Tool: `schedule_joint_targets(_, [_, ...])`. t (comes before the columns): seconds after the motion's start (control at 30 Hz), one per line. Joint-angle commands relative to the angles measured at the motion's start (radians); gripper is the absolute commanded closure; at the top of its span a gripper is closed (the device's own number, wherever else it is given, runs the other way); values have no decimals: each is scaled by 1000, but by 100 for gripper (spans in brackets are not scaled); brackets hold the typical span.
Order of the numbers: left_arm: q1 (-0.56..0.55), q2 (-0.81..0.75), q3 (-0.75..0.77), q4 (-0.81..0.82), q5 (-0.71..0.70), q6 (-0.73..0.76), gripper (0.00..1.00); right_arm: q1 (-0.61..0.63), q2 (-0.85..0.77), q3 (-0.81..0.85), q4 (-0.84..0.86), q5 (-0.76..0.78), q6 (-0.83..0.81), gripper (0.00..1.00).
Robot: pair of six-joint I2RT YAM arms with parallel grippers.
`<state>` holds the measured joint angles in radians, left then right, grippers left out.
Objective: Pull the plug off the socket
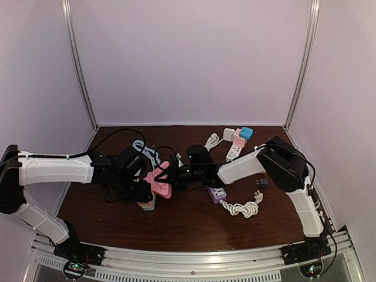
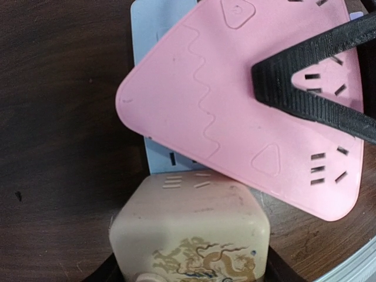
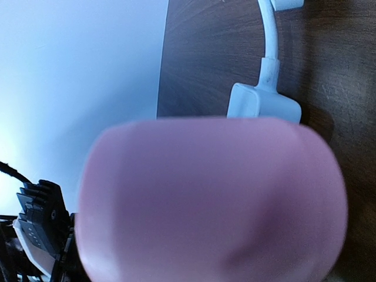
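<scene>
My left gripper lifts next, moves outward and to the left in the top view, and lowers to release the beige cube on the tabletop's bare wood.
A pink triangular socket block lies tilted at the table's middle. In the left wrist view it overlaps a beige cube plug-adapter with a dragon print and a light blue strip beneath. My left gripper is shut on the beige cube, with its fingers at the cube's sides. My right gripper is shut on the pink block's edge, and one of its black fingers lies across the top. The pink block fills the right wrist view, blurred, hiding those jaws.
A purple cube socket with a coiled white cable lies to the right. A small black plug lies beyond it. White, pink and blue adapters sit at the back. A white plug and cord lie near the right wrist.
</scene>
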<state>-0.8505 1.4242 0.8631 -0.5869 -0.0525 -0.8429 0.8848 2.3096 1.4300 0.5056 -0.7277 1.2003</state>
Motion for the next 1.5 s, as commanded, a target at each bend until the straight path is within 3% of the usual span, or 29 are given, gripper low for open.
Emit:
schedule_joint_targets(0.0, [-4,-12,82,85,18,64,73,6,21,5,-141,72,-93,100])
schedule_joint_targets(0.2, [-3,-33,135,28,20,79,79,2,34,2,-157,83,-95,100])
schedule_joint_targets(0.53, [20,-68,135,12,52,75,79,-11,36,-13,-197,118,-132,100])
schedule_joint_targets(0.97, [86,-86,110,49,204,60,79,-13,51,-27,-181,122,-136,100])
schedule_joint_targets(1.47, [120,-97,137,-1,216,98,78,-19,49,-51,-175,137,-137,100])
